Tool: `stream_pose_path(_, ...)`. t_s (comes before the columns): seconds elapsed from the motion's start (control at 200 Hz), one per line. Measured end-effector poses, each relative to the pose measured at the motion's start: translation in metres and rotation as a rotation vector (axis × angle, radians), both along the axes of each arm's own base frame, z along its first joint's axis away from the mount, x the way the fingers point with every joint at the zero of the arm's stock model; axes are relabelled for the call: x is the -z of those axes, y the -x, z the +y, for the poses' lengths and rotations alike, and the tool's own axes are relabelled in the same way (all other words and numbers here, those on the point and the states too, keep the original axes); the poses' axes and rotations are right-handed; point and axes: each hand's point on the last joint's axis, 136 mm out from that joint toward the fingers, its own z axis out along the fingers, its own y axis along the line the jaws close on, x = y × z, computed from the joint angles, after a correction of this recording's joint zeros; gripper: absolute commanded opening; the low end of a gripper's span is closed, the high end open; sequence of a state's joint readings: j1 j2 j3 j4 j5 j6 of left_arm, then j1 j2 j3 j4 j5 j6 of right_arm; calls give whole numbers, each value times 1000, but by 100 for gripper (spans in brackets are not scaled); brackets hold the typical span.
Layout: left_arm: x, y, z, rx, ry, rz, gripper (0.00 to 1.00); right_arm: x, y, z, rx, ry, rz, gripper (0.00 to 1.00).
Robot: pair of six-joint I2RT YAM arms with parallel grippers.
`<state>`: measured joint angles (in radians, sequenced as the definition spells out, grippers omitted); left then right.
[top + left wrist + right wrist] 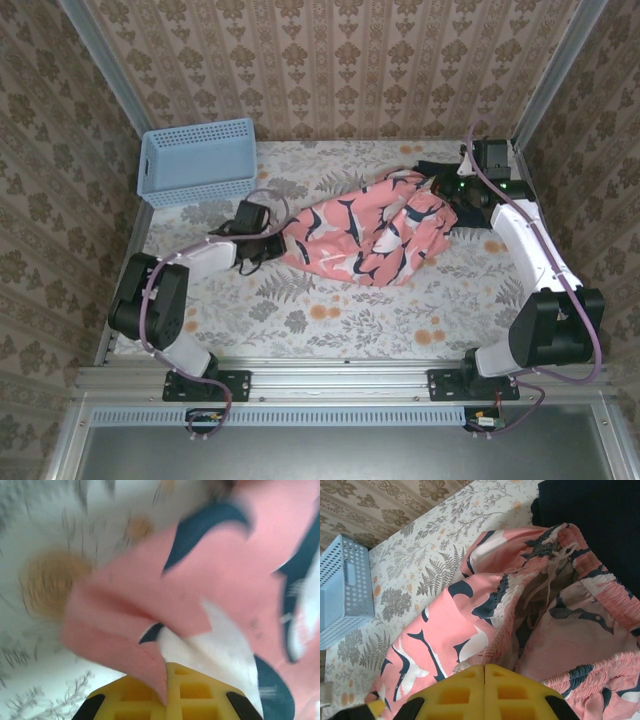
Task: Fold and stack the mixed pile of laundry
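Observation:
The garment lies crumpled, so next, my left gripper carries the fold up and outward, then lets go of it in the air, high above the tablecloth.
The coral-pink garment (360, 230) with navy and white print lies crumpled mid-table. The dark navy garment (432, 168) lies behind it at the back right, partly under the right arm, and fills the upper right corner (590, 520) of the right wrist view. My left gripper (275, 245) is at the pink garment's left edge, its yellow fingers shut (167, 692) on a fold of that cloth (215, 580). At the garment's upper right, my right gripper (445, 195) has its jaws shut (485, 672) on the gathered waistband edge (520, 610).
A light blue perforated basket (195, 160) stands at the back left corner, also in the right wrist view (345, 590). The floral tablecloth (330, 310) is bare in front of the garments. Patterned walls close in the back and both sides.

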<state>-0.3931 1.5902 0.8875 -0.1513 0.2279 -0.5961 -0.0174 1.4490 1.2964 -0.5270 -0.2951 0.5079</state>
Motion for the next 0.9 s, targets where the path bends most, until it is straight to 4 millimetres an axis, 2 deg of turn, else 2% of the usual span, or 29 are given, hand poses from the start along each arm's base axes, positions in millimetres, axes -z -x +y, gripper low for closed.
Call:
stream_pose_path(0.045, -27, -21, 2, -5, 17, -54, 0, -9, -7, 0, -7, -13, -16, 0)
stream_pose_path(0.09, -64, -46, 6, -16, 38, -127, 0, -22, -17, 1, -15, -25, -43, 0)
stream_pose_path(0.14, -113, -74, 13, -27, 67, -227, 0, -41, -31, 1, -24, -38, -85, 0)
stream_pose_path(0.18, -160, -95, 20, -38, 89, -326, 0, -61, -41, 0, -31, -45, -132, 0)
stream_pose_path(0.24, -228, -115, 32, -49, 108, -468, 0, -93, -49, -2, -35, -49, -205, 0)
stream_pose_path(0.345, -331, -124, 48, -53, 121, -689, 0, -151, -51, -8, -33, -62, -339, 0)
stream_pose_path(0.405, -373, -119, 54, -45, 126, -776, 0, -184, -48, -13, -29, -75, -425, 0)
stream_pose_path(0.455, -399, -113, 57, -37, 130, -828, 0, -207, -41, -19, -25, -89, -489, 0)
stream_pose_path(0.52, -420, -106, 61, -28, 131, -875, 0, -231, -31, -24, -19, -105, -553, 0)
stream_pose_path(0.565, -424, -100, 63, -25, 129, -884, 0, -242, -23, -25, -21, -115, -583, 0)
stream_pose_path(0.66, -414, -90, 68, -23, 121, -865, 0, -255, -8, -21, -42, -137, -625, 0)
stream_pose_path(0.78, -387, -79, 78, -38, 109, -809, 0, -249, 11, -14, -61, -163, -616, 0)
stream_pose_path(0.83, -386, -76, 81, -43, 107, -805, 0, -251, 19, -11, -67, -168, -622, 0)
stream_pose_path(0.9, -397, -69, 84, -43, 111, -827, 0, -260, 31, -7, -83, -173, -644, 0)
